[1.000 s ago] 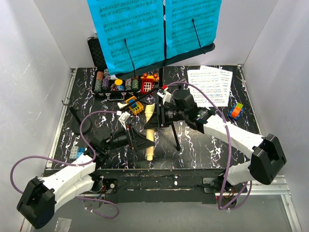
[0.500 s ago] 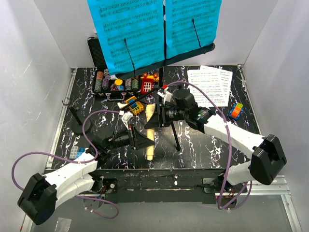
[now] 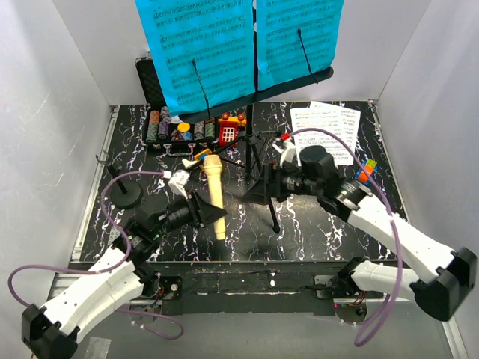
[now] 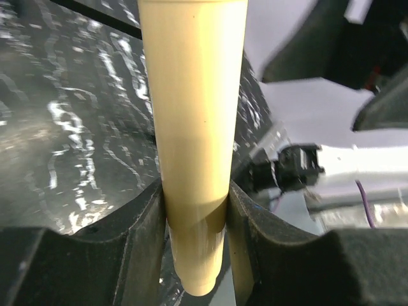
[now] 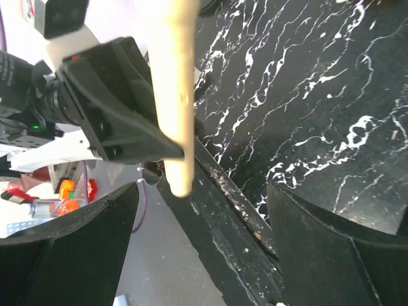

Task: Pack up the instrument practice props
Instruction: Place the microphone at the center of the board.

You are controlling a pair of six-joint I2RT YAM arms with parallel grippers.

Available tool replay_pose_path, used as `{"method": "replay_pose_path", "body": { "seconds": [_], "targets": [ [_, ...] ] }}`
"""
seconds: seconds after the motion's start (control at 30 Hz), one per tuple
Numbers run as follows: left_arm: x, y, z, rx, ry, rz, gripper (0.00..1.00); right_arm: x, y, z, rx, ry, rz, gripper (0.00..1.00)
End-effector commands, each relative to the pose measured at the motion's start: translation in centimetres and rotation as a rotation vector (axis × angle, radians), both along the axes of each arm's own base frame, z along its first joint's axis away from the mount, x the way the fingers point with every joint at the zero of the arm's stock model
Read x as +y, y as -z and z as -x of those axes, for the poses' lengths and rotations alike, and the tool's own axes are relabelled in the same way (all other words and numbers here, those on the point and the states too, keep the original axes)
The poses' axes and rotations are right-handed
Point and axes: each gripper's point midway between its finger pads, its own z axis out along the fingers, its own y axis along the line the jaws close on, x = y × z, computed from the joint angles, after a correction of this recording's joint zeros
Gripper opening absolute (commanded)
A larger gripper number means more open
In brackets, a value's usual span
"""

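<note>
The bare tabletop by the microphone stand is below, to the left in the top view, so my left gripper will swing down there next and let go of the microphone (image 3: 215, 196).
The cream microphone (image 3: 215, 196) is off the table, pinched near its tail by my left gripper (image 3: 212, 213), which is shut on it. In the left wrist view the microphone (image 4: 193, 121) fills the gap between both fingers (image 4: 141, 245). My right gripper (image 3: 260, 187) is open just right of it, by the music stand's tripod legs (image 3: 263, 196). The right wrist view shows the microphone (image 5: 175, 89) ahead of its wide jaws (image 5: 201, 239). The black music stand (image 3: 299, 81) holds blue pages (image 3: 202, 48). The small mic stand (image 3: 124, 195) is at the left.
A black case of poker chips (image 3: 176, 129) lies at the back left, with toy blocks (image 3: 228, 132) beside it. White sheet music (image 3: 326, 132) lies at the back right, a coloured cube (image 3: 365, 171) near it. White walls close in on three sides.
My right gripper has opened, let go of the microphone and drawn back to the right. My left gripper closed on the microphone and now carries it alone, shifted slightly left.
</note>
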Motion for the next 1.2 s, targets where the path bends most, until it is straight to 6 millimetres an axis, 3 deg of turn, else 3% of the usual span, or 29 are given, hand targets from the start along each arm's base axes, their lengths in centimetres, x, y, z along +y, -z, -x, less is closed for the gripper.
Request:
{"method": "replay_pose_path", "body": {
  "seconds": [0.0,0.07,0.13,0.3,0.5,0.7,0.97,1.17],
  "targets": [
    [6.7,2.4,-3.0,0.084,-0.422,-0.189,0.0,-3.0,1.1,0.7,-0.072,0.06,0.062,0.89],
    [10.6,4.1,-3.9,0.175,-0.659,-0.263,0.0,-3.5,1.5,1.2,-0.076,0.056,0.064,0.89],
    [12.7,5.0,-4.1,0.216,-0.773,-0.331,0.0,-3.9,2.1,1.6,-0.071,0.056,0.072,0.89],
    [15.8,5.7,-5.3,0.258,-0.955,-0.518,0.0,-4.4,2.8,2.4,-0.067,0.043,0.07,0.88],
    [17.4,9.1,-7.0,0.418,-1.082,-0.719,0.0,-5.1,3.1,2.9,-0.076,0.039,0.085,0.88],
    [16.7,11.0,-8.1,0.553,-1.198,-0.603,0.0,-5.6,2.8,3.3,-0.094,0.048,0.064,0.88],
    [17.2,12.9,-7.4,0.667,-1.393,-0.353,0.0,-6.0,3.2,3.3,-0.104,0.063,0.071,0.88],
    [20.5,12.6,-4.9,0.674,-1.595,-0.167,0.0,-6.0,3.8,3.3,-0.098,0.061,0.085,0.88]
  ]
}}
